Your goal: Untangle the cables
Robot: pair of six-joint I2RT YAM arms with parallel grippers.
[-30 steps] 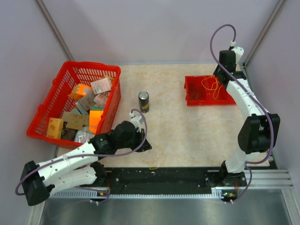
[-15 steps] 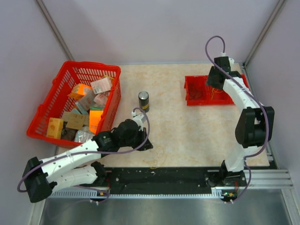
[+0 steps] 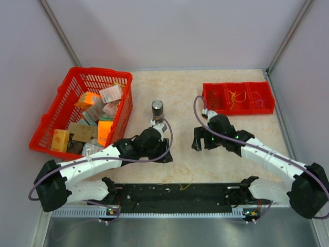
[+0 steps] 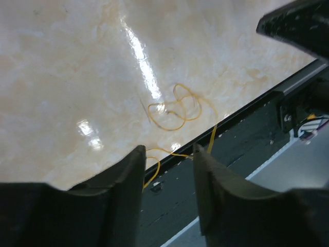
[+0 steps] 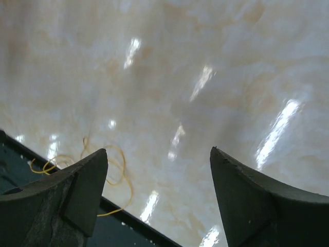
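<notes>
I will next move my right gripper down and back, toward the left in the top view, onto the yellow loop on the marble (image 5: 121,168), because yellow loops lie by the marble's near edge.
The cables (image 3: 179,175) lie as thin yellow-orange loops on the marble table by its near edge, trailing onto the black rail. In the left wrist view the yellow loops (image 4: 176,107) sit beside a short black strand (image 4: 144,110), and one yellow strand runs past the fingertips. My left gripper (image 3: 165,156) (image 4: 167,153) hovers just left of them, open, holding nothing. My right gripper (image 3: 197,141) (image 5: 159,157) hangs over the table to their upper right, jaws wide, empty. Its view shows a yellow loop (image 5: 117,170) beside the left finger (image 5: 87,180).
A dark can (image 3: 157,110) stands behind the left gripper. The red basket (image 3: 56,110) full of boxes fills the left side. A red three-compartment bin (image 3: 212,88) at the back right holds a yellow wire (image 3: 234,96). The black rail (image 3: 205,193) borders the near edge.
The right arm swung from the red bin at the back right down to mid-table and opened. The left gripper shifted right toward the cables and opened.
</notes>
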